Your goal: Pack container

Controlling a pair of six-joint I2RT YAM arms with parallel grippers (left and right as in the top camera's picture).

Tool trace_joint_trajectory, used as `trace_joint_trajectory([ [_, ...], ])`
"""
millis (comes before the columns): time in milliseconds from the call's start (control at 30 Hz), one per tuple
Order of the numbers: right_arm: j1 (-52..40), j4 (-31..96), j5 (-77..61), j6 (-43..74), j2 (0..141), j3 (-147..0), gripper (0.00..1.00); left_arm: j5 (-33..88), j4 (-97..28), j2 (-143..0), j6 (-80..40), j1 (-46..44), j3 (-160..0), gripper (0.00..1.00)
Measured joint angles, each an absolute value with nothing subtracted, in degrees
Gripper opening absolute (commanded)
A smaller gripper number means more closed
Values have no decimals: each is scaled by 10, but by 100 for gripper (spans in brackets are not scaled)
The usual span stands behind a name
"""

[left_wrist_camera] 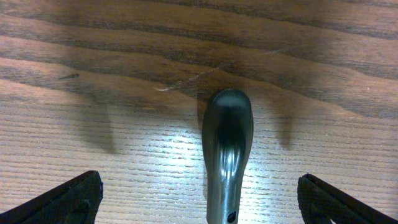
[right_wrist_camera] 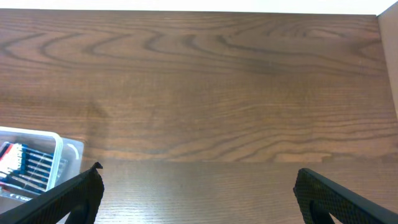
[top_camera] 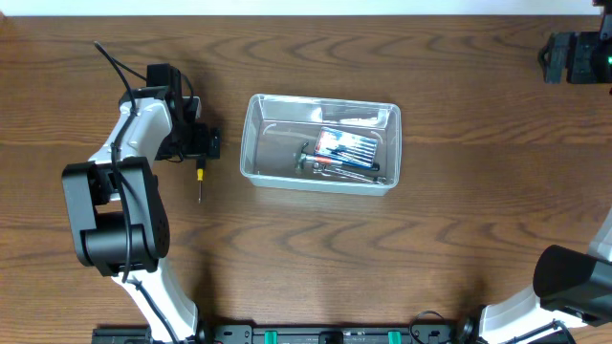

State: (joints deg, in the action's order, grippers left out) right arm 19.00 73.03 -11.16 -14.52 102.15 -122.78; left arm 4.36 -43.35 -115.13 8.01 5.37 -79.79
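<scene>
The screwdriver's dark handle lies below my left gripper, between its open fingers, so it will next lower and close on the narrower part behind the screwdriver handle's rounded end [left_wrist_camera: 226, 179].
The clear plastic container [top_camera: 252, 143] stands mid-table and holds a blue-and-red pack of small drivers [top_camera: 346, 145] and some dark hand tools. A screwdriver [top_camera: 199, 177] with a yellow collar lies on the table left of it. My left gripper [top_camera: 196, 143] hovers over its handle end. In the left wrist view the dark glossy handle [left_wrist_camera: 227, 143] lies between the open fingers [left_wrist_camera: 199, 180], which do not touch it. My right gripper [top_camera: 574, 57] is at the far right back, open and empty [right_wrist_camera: 196, 177]. A corner of the container [right_wrist_camera: 69, 149] shows in the right wrist view.
The wooden table top surrounds the container. The left arm's base [top_camera: 222, 333] stands at the front left, the right arm's base [top_camera: 574, 277] at the front right. The table's back edge runs along the top of the overhead view.
</scene>
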Motion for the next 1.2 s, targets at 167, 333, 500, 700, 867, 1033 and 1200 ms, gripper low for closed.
trace_joint_trajectory([
  [167,190,730,-112,-145,1021,-1228,99,44,-427,-1151,80,54,-798,98],
  [333,190,730,-112,-145,1021,-1228,99,44,-420,-1152,80,54,-795,98],
  [500,190,731,-112,-145,1021,-1228,99,44,-424,-1173,79,54,-794,98],
  [700,190,731,-112,-145,1021,-1228,99,41,-431,-1179,77,54,-795,98],
  [867,190,731,-112,-145,1021,-1228,99,41,-436,-1179,78,54,-795,95],
  [1033,190,731,-112,-145,1021,-1228,99,40,-449,-1179,76,54,-795,79],
  [1200,190,731,-112,-145,1021,-1228,99,39,-456,-1179,70,54,-795,67],
])
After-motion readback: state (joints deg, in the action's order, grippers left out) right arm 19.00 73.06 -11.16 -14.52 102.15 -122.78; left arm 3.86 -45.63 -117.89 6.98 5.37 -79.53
